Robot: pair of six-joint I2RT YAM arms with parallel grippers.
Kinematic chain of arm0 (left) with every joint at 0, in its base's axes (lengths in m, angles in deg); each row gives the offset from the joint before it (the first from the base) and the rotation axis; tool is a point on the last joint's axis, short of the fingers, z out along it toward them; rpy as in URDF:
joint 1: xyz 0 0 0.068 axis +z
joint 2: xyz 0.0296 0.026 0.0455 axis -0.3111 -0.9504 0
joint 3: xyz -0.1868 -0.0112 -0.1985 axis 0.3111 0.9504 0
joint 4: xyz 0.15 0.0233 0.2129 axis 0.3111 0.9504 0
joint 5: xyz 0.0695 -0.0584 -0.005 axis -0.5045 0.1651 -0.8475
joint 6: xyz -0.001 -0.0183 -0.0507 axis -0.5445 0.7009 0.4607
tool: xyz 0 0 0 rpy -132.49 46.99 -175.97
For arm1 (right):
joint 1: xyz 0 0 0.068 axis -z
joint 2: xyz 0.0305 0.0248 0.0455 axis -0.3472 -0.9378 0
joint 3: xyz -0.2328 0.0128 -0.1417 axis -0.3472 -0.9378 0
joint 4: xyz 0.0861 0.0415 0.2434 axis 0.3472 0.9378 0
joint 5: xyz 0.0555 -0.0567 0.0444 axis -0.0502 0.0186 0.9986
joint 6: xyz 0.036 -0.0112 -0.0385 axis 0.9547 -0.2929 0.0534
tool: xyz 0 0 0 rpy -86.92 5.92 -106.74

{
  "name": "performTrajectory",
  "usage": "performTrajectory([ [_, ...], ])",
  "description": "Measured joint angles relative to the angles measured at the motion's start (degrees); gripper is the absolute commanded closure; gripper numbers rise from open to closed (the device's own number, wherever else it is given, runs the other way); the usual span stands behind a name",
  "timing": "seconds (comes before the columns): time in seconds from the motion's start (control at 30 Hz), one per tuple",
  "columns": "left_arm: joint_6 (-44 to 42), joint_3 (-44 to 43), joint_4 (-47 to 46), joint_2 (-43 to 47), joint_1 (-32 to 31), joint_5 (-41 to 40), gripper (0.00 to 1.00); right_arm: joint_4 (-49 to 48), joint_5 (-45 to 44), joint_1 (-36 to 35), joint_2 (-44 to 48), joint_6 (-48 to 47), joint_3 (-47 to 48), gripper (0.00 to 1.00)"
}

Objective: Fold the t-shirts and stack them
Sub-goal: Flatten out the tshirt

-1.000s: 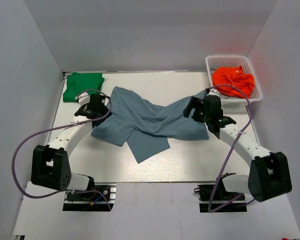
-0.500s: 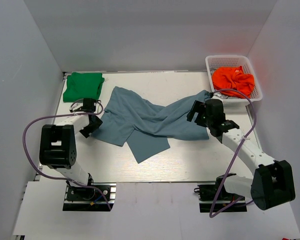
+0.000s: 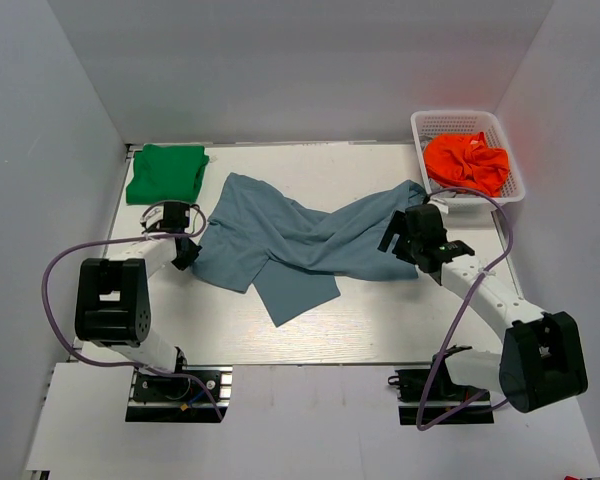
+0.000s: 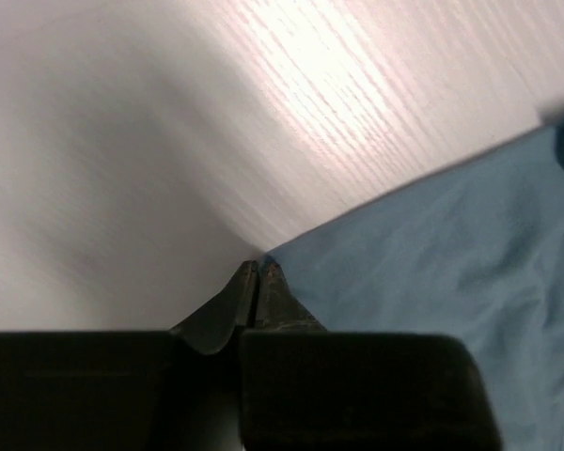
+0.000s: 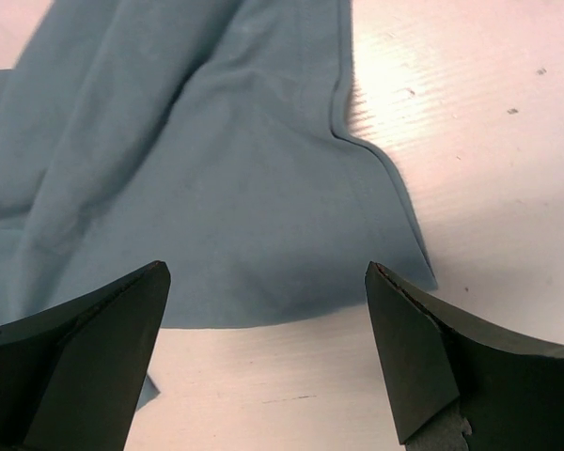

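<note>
My right gripper is above the cloth with its fingers open, so next it should go back down onto the shirt's near hem corner (image 3: 414, 276) (image 5: 421, 272), which is below and back of it.
The slate-blue t-shirt (image 3: 300, 245) lies crumpled and spread across the middle of the table. A green t-shirt (image 3: 167, 172) lies folded at the far left corner. My left gripper (image 3: 187, 250) sits low at the blue shirt's left corner; in the left wrist view its jaws (image 4: 257, 268) are pressed together with the corner of the blue cloth (image 4: 432, 244) meeting their tips. My right gripper (image 3: 405, 235) hovers open over the shirt's right end; its wrist view shows the hem corner (image 5: 395, 254) just to the right of the wide-spread fingers (image 5: 432, 357), apart from them.
A white basket (image 3: 417, 125) at the far right holds an orange cloth (image 3: 467, 160). Grey walls enclose the table on three sides. Purple cables loop from both arms.
My left gripper came off the shirt's upper left, dropped to its left corner and closed there. The right gripper edged slightly and stayed open.
</note>
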Motion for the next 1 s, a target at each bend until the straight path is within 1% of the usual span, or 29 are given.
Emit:
performTrajectory([
  [0.03, -0.20, 0.26, -0.46, 0.15, -0.02, 0.61, 1.00, 0.50, -0.48, 0.02, -0.09, 0.26, 0.00, 0.10],
  [0.23, -1.20, 3.65, -3.89, 2.95, -0.13, 3.89, 1.00, 3.50, -3.13, 0.50, -0.15, 2.45, -0.15, 0.10],
  [0.43, -2.19, 8.68, -4.04, 8.98, -1.09, 6.82, 1.00, 6.03, -5.86, 2.03, -0.46, 4.50, -1.57, 0.10],
  [0.6, -3.34, 10.16, -4.59, 14.51, -1.20, 10.32, 1.00, 5.90, -5.99, 3.58, -3.37, 5.60, -2.58, 0.10],
  [0.63, -3.54, 10.16, -4.81, 14.97, -1.20, 10.84, 1.00, 5.77, -5.86, 3.87, -4.33, 5.86, -2.62, 0.11],
  [0.7, -3.80, 10.16, -5.25, 15.45, -1.20, 11.82, 1.00, 4.94, -5.46, 4.44, -6.21, 6.16, -2.86, 0.17],
  [0.73, -3.85, 10.16, -5.31, 15.50, -1.20, 12.35, 1.00, 4.68, -5.09, 4.70, -7.34, 6.36, -2.89, 0.23],
  [0.8, -4.00, 10.16, -5.29, 15.50, -1.20, 12.90, 1.00, 4.09, -4.00, 5.16, -9.73, 7.04, -2.89, 0.30],
  [0.9, -4.13, 10.16, -5.11, 15.93, -1.20, 13.73, 1.00, 3.21, -3.02, 5.55, -11.30, 7.58, -3.02, 0.47],
  [0.93, -4.20, 10.16, -5.09, 16.17, -1.20, 13.92, 1.00, 3.06, -2.60, 5.62, -11.26, 7.85, -3.13, 0.53],
  [0.97, -4.22, 10.16, -5.11, 16.61, -1.20, 14.23, 1.00, 2.82, -2.43, 5.64, -11.06, 7.96, -3.37, 0.70],
  [1.0, -4.22, 10.19, -5.05, 17.16, -1.20, 14.60, 1.00, 2.12, -1.92, 5.70, -10.69, 8.44, -4.00, 0.82],
])
